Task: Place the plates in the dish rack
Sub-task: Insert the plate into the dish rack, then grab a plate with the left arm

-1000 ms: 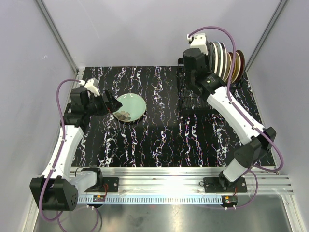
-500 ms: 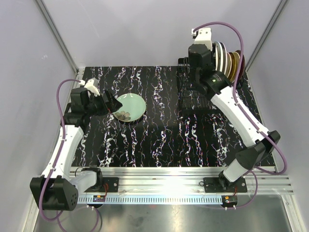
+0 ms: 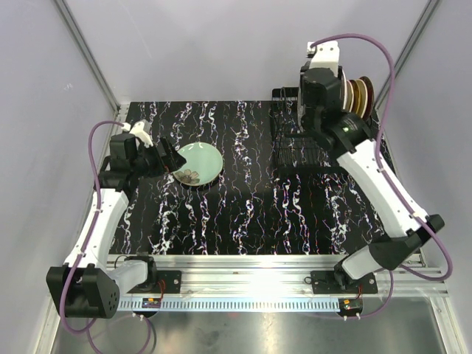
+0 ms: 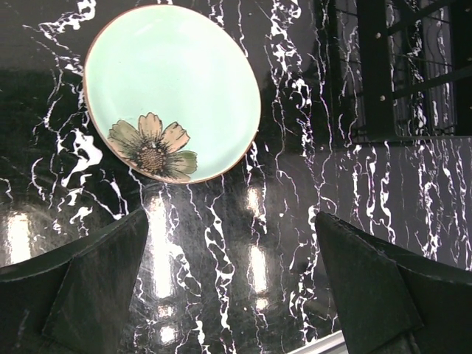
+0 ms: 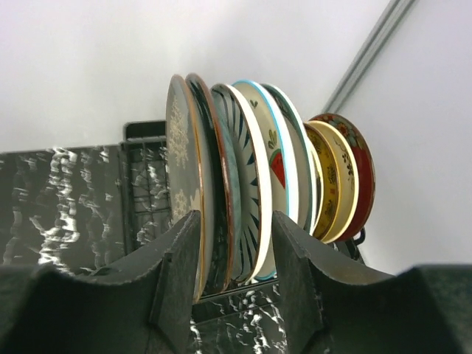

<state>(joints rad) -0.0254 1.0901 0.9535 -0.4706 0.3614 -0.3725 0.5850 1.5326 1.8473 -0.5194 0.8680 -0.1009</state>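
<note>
I need to lower my left gripper next onto the mint-green plate's rim by the brown flower (image 4: pixel 122 158), because the plate is lying flat on the tabletop below the open fingers.
A mint-green plate with a brown flower (image 3: pixel 199 163) lies flat on the black marbled table, left of centre. My left gripper (image 3: pixel 168 158) is open and empty just left of it. In the left wrist view the plate (image 4: pixel 173 92) lies beyond the gripper (image 4: pixel 232 284), not between the fingers. Several patterned plates (image 3: pixel 358 92) stand upright in the black wire dish rack (image 3: pixel 295 144) at the back right. My right gripper (image 3: pixel 324 92) hovers raised beside them. In the right wrist view it (image 5: pixel 236 269) is open and empty, with the racked plates (image 5: pixel 251 184) seen beyond its fingers.
The rack's near slots (image 5: pixel 144 184) hold no plates. The rack also shows in the left wrist view (image 4: pixel 391 74). White walls close in the back and both sides. A metal rail (image 3: pixel 273 269) runs along the table's near edge.
My right arm has lifted up and moved right, away from the racked plates, with nothing in its jaws. The left arm and the green plate have not moved.
</note>
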